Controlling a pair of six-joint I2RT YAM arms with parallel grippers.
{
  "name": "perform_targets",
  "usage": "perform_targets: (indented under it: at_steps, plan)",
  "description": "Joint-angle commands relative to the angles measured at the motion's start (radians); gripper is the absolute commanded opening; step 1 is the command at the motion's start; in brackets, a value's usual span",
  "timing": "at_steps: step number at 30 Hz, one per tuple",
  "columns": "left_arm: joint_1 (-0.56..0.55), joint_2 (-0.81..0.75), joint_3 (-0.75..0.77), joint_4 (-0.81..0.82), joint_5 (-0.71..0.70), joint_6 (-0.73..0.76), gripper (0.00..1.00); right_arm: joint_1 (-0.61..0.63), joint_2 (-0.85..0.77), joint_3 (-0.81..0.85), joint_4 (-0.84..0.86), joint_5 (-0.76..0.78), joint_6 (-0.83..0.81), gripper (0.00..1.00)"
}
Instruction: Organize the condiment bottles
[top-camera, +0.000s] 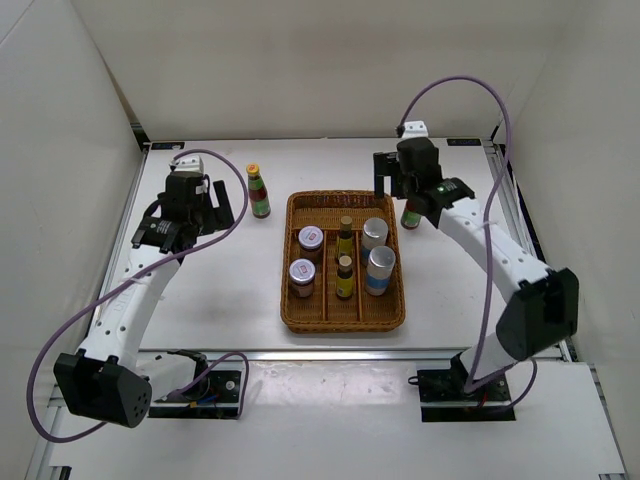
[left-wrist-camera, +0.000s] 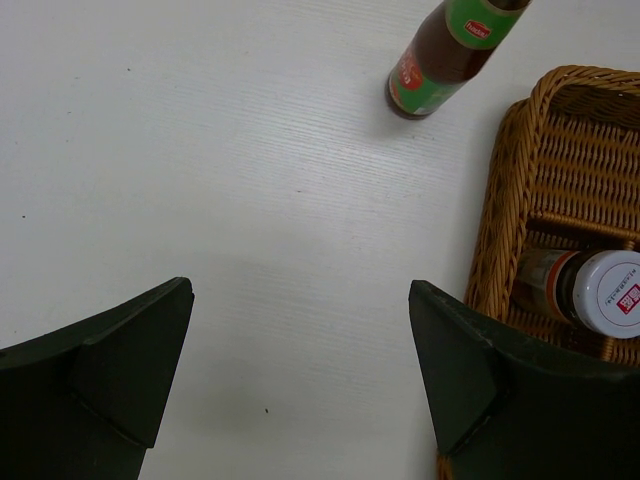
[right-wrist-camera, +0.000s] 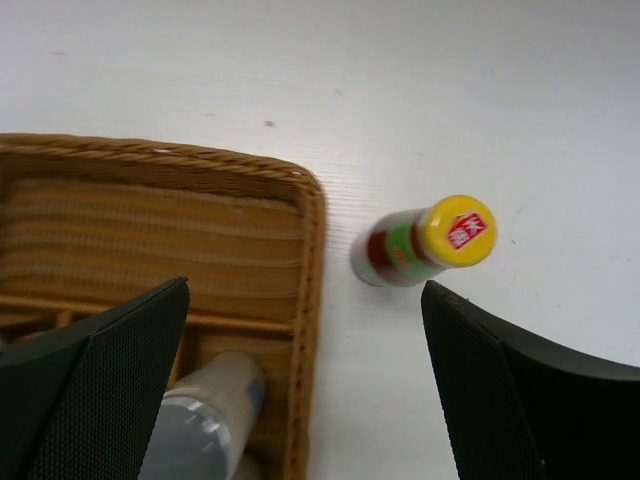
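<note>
I will move my right gripper past the tray's rim next and down around the second sauce bottle, below the bottle's cap, because the bottle stands to the right in the wrist view.
One tall orange-capped sauce bottle (top-camera: 259, 192) stands on the table left of the wicker tray (top-camera: 342, 318). The other (top-camera: 410, 214) stands just right of the tray, partly hidden by my right arm. In the tray stand two pink-lidded jars (top-camera: 309, 241), two yellow-labelled mini bottles (top-camera: 345, 240) and two silver-lidded cylinders (top-camera: 376, 234). My left gripper (top-camera: 228, 205) is open and empty (left-wrist-camera: 300, 370), short of the left bottle (left-wrist-camera: 440, 60). My right gripper (top-camera: 392, 188) is open and empty (right-wrist-camera: 305, 380) over the tray's right rim, with the right bottle (right-wrist-camera: 425, 245) ahead near its right finger.
The tray's rim (left-wrist-camera: 500, 210) and a jar (left-wrist-camera: 600, 290) lie beside my left gripper's right finger. A silver-lidded cylinder (right-wrist-camera: 200, 420) stands in the tray beside my right gripper's left finger. White walls enclose the table on three sides.
</note>
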Motion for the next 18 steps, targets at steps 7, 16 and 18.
perform_targets:
  at_steps: [7, 16, 18]
  plan:
    - [0.004, -0.036, -0.021, 0.037, 0.051, -0.01, 1.0, -0.174, 0.071, 0.003, 0.189, -0.052, 0.013, 1.0]
    - [0.004, -0.018, -0.021, 0.037, 0.051, -0.01, 1.0, -0.269, 0.265, 0.119, 0.111, -0.153, 0.068, 1.0]
    - [0.004, -0.009, -0.021, 0.037, 0.051, -0.01, 1.0, -0.28, 0.276, 0.135, 0.096, -0.187, 0.081, 0.96]
